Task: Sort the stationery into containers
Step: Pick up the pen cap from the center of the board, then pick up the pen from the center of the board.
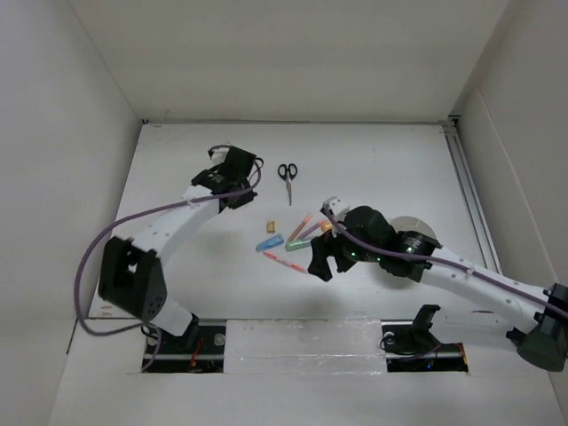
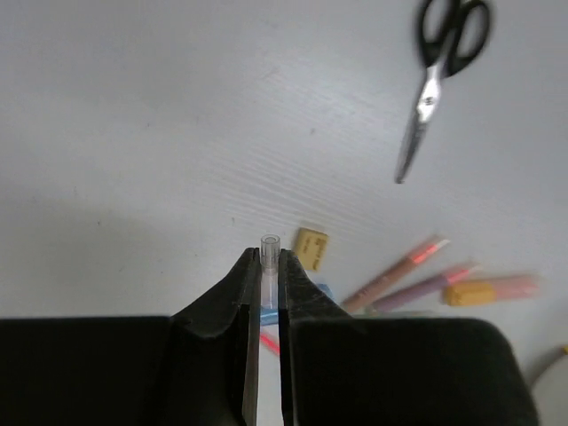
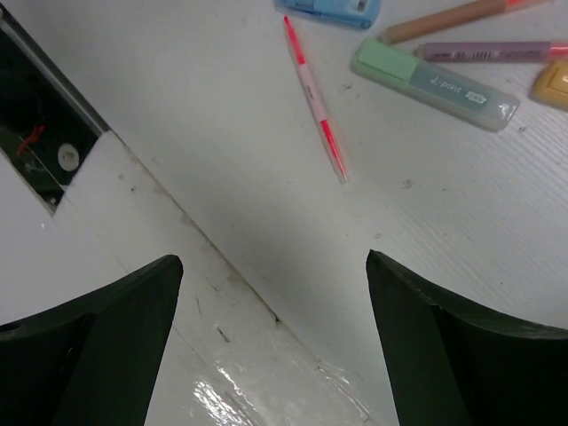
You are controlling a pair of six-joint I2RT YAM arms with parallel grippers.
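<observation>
My right gripper moves open to the left in the overhead view and down onto the pen's middle (image 1: 285, 263) (image 3: 315, 99) next, since the red pen lies apart from the green marker.
My left gripper (image 1: 232, 180) hangs over the table just left of centre. In its wrist view it (image 2: 270, 256) is shut on a thin pen with a clear end (image 2: 270, 244). Black-handled scissors (image 1: 287, 173) lie to its right. A yellow block (image 1: 272, 225), blue marker (image 1: 270, 242), green marker (image 1: 297, 245), red pen (image 1: 284, 262), orange pen (image 1: 300, 226) and purple pen (image 1: 311, 231) lie mid-table. My right gripper (image 1: 321, 263) is open and empty just near of them (image 3: 275, 293). The grey plate (image 1: 417, 229) is half hidden behind the right arm.
The right wrist view shows the red pen (image 3: 315, 98), the green marker (image 3: 435, 84), an orange marker (image 3: 552, 84) and the table's front seam (image 3: 222, 266) below the jaws. White walls enclose the table on three sides. A rail (image 1: 469, 191) runs along the right edge.
</observation>
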